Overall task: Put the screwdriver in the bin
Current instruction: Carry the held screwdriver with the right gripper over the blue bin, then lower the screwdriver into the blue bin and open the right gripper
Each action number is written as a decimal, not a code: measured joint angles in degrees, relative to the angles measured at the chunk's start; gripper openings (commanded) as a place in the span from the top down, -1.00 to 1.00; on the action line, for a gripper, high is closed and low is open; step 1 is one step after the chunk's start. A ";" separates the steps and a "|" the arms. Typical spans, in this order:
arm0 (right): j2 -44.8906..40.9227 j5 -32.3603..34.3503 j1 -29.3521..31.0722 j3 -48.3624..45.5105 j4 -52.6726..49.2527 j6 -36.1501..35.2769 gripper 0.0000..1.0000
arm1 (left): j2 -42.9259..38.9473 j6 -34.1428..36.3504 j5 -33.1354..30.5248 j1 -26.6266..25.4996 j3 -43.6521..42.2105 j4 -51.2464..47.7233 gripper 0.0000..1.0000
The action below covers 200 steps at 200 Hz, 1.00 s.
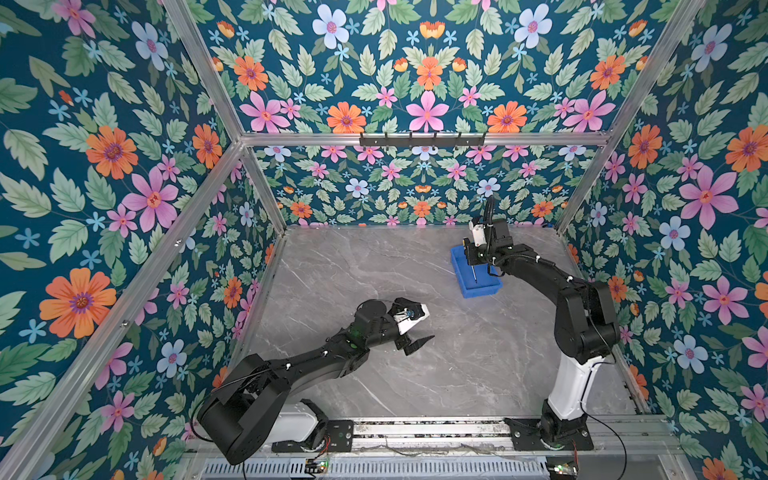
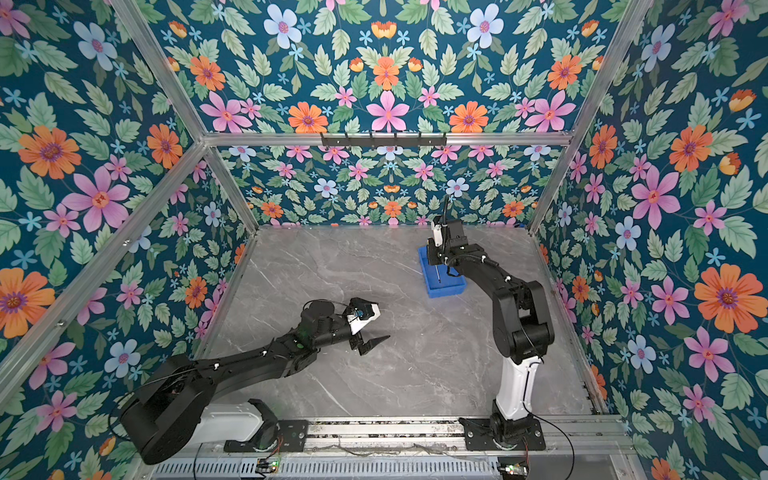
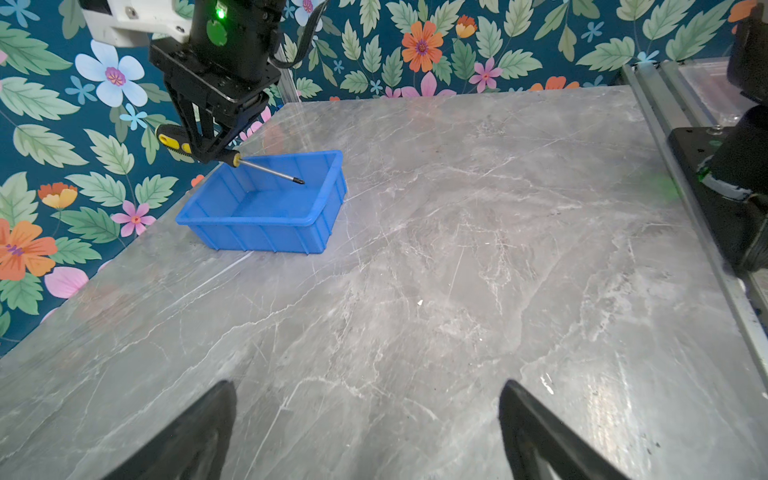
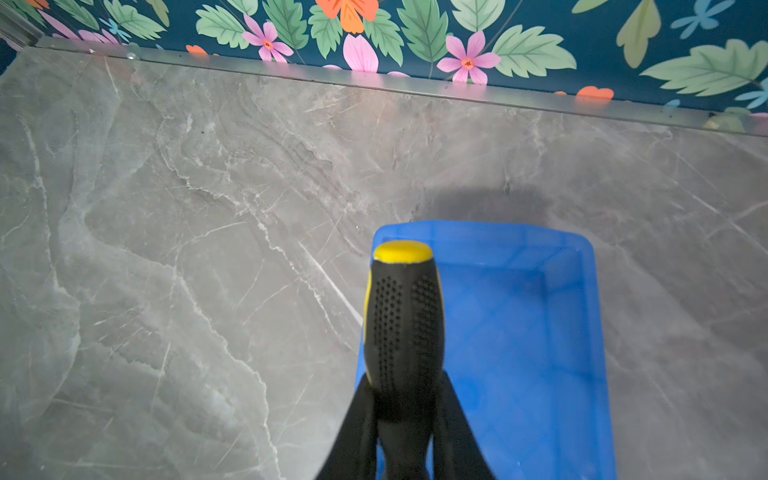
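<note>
My right gripper should next go down toward the bin's bare bottom and release the screwdriver's handle low inside, as the screwdriver (image 3: 270, 169) still hangs in the air above.
The screwdriver (image 3: 270, 169) has a black and yellow handle (image 4: 405, 324) and a thin silver shaft (image 1: 473, 274). My right gripper (image 4: 405, 382) is shut on the handle and holds the tool in the air over the bin (image 3: 257, 237). The bin is a shallow bright blue tray (image 1: 478, 291) at the back right of the table. The shaft slopes down into the bin's opening, and its tip hangs above the floor, which lies bare (image 4: 540, 332). My left gripper (image 3: 368, 386) is open and holds nothing, low over the middle of the table (image 1: 415, 328). Both top views show the right gripper (image 2: 436, 259) above the bin (image 2: 446, 291).
The grey marble table (image 1: 415, 374) is closed in by floral walls on three sides. An aluminium rail (image 1: 415, 428) with both arm bases runs along the front edge. The bin stands close to the back wall (image 4: 415, 83).
</note>
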 measured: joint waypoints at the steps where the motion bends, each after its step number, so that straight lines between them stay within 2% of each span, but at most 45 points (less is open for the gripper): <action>1: 0.15 -0.04 -0.02 0.13 0.00 -0.02 0.78 | 0.00 0.00 -0.02 0.00 0.00 0.00 -0.99; 87: 8.26 -0.72 -0.31 3.52 -0.59 1.22 0.78 | 0.37 -2.80 -3.78 -0.24 -0.04 1.46 -0.99; 124: 10.32 -1.64 -0.35 4.04 -1.25 2.43 0.78 | 0.68 -5.88 -6.82 -0.28 -0.76 4.94 -0.99; 200: 13.68 -2.49 -0.35 5.88 -2.99 2.91 0.71 | 1.99 -9.05 -7.85 -0.28 -0.74 10.51 -0.99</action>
